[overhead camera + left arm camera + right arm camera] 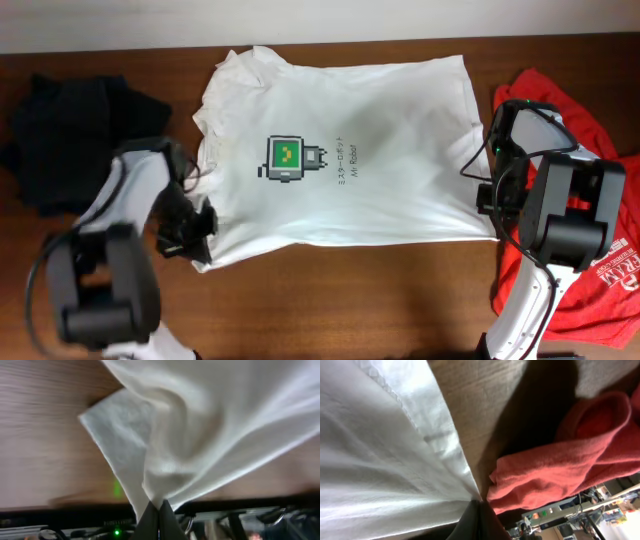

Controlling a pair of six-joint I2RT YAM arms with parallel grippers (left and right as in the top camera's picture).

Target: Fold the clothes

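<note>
My right gripper carries the hem corner outward next and releases it over the side edge's middle point(475, 138), since that spot lies outward of the gripper.
The white T-shirt point(340, 150) lies spread flat on the wooden table, print up, with a green-and-black square print and dark text at its middle. My left gripper point(197, 232) is shut on the shirt's near-left sleeve corner; in the left wrist view point(159, 506) the white cloth point(200, 425) rises from the closed jaws, lifted off the table. My right gripper point(494, 205) is shut on the shirt's near-right hem corner; in the right wrist view point(479, 502) the white hem point(385, 460) runs into the closed jaws.
An orange-red T-shirt point(590, 260) with white print lies at the right, under my right arm, and shows in the right wrist view point(570, 460). A pile of dark garments point(70, 130) lies at the far left. Bare wood point(350, 300) runs along the front.
</note>
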